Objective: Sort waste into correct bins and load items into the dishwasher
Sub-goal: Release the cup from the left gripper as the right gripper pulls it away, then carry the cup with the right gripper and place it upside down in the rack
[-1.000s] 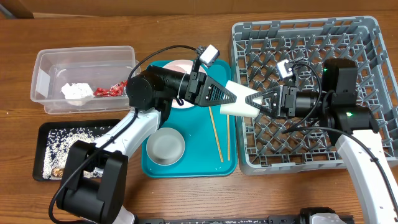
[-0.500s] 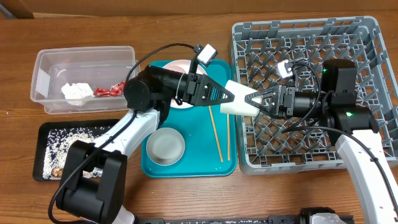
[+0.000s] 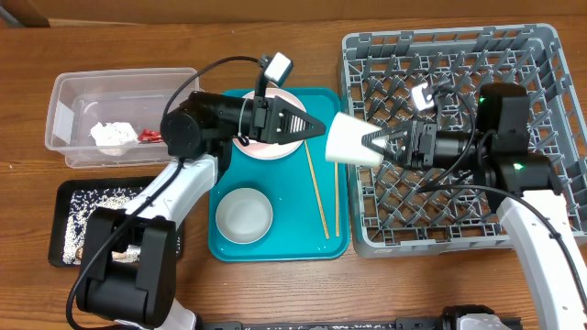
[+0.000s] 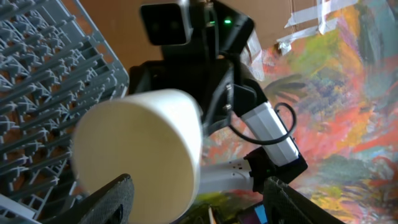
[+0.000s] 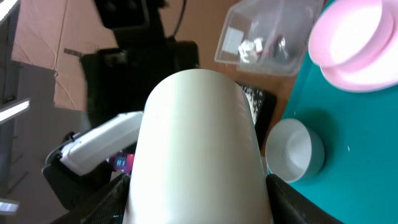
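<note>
The rack's wires (image 3: 390, 104) beside the tray are empty, so the robot's right gripper needs to swing over them, tip downward, lower the sideways cup there and then let go of it.
A white cup (image 3: 350, 142) hangs on its side over the gap between the teal tray (image 3: 275, 249) and the grey dishwasher rack (image 3: 459, 55). My right gripper (image 3: 374, 143) is shut on the cup, which fills the right wrist view (image 5: 199, 143) between both fingers (image 5: 102, 199). To the cup's left my left gripper (image 3: 315, 126) stands open and apart from it. In the left wrist view the cup (image 4: 143, 149) lies just ahead of the spread fingers (image 4: 109, 199). On the tray are a pink plate (image 3: 275, 145), a pale bowl (image 3: 243, 214) and two chopsticks (image 3: 317, 192).
The clear tub (image 3: 124, 110) at the back left holds a white napkin (image 3: 112, 133) and a red wrapper (image 3: 151, 136). A black tray (image 3: 73, 197) with rice scraps lies in front of it. The left arm crosses over the tray's back half.
My left gripper opened, let go of the cup and drew back to the left. The cup stays in the right gripper, at about the same height.
</note>
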{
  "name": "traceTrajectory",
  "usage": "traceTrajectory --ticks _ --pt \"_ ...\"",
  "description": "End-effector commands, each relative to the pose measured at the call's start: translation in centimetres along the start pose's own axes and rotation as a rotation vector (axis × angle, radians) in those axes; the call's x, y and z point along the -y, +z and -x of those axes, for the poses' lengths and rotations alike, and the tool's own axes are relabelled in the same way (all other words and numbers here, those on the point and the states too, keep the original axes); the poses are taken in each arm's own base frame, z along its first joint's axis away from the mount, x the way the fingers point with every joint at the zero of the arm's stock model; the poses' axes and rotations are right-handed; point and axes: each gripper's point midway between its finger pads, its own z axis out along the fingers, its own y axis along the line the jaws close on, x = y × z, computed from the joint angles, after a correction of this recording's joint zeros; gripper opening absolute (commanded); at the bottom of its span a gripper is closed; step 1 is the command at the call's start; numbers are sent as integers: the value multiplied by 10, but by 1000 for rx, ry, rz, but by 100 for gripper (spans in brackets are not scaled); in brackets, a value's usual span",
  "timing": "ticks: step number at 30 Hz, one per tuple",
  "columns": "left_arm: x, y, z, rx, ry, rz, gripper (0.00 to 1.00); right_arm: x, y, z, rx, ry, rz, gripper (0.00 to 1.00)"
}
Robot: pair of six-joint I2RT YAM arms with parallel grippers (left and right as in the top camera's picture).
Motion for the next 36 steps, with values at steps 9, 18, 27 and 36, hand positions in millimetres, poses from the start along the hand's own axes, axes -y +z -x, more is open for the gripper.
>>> traceTrajectory --ticks 9,18,27,36 --pt "7 -4 0 -6 47 11 69 11 -32 60 266 -69 -406 51" --pt "6 -4 -1 -11 72 13 71 62 -100 71 397 -82 -949 56" --pt "6 -4 -2 -17 86 15 96 103 -103 62 284 -52 -1067 53" --pt "5 -3 -4 -27 123 18 100 153 -88 83 216 -73 -1103 52"
